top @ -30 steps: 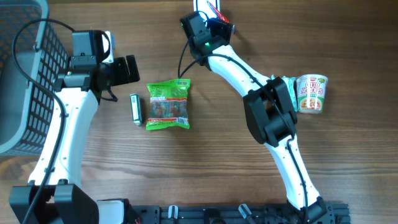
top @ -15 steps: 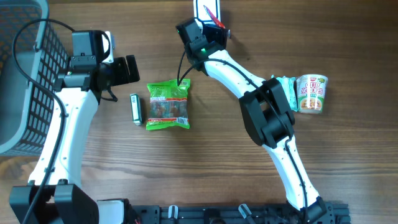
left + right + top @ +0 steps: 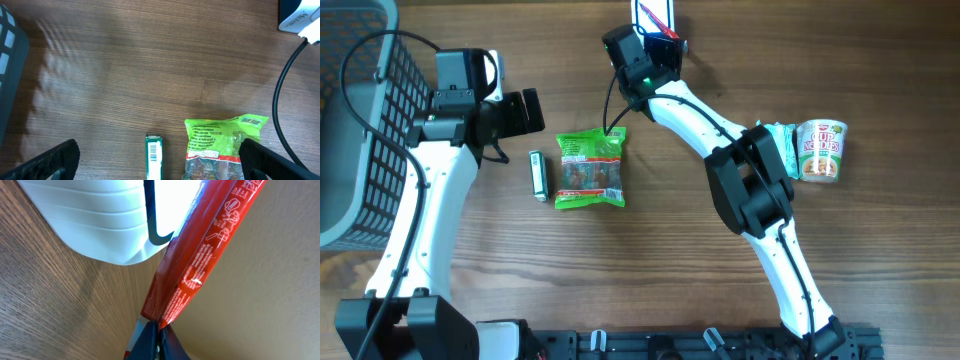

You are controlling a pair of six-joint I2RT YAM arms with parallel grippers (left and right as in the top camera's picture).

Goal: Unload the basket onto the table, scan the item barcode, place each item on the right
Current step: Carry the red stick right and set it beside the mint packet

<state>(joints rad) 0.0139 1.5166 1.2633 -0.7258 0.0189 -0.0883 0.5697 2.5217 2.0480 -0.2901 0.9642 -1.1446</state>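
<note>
The robot's right gripper will next lift back from the scanner (image 3: 646,10), then lower the red packet (image 3: 658,20) onto the light-blue pack, which is lying flat next to the cup of noodles.
My right gripper (image 3: 665,40) is at the table's far edge, shut on a thin red packet (image 3: 658,20). In the right wrist view the red packet (image 3: 200,255) rises from the closed dark fingers (image 3: 150,342) and leans against the white scanner (image 3: 100,220). The scanner (image 3: 646,10) is partly cut off by the overhead frame's top edge. No barcode on the packet is visible. My left gripper (image 3: 525,112) hovers open over the left side of the table. Its wide-apart fingers (image 3: 50,160) hold nothing.
A green gum pack (image 3: 154,160) with its barcode up lies beside a green snack bag (image 3: 222,145). A cup of noodles (image 3: 820,150) lies on its side at the right. A grey basket (image 3: 360,120) fills the left edge. A black cable (image 3: 280,110) runs from my right arm.
My right wrist has shifted slightly left, carrying the red packet in front of the white scanner. The left arm has not moved.
</note>
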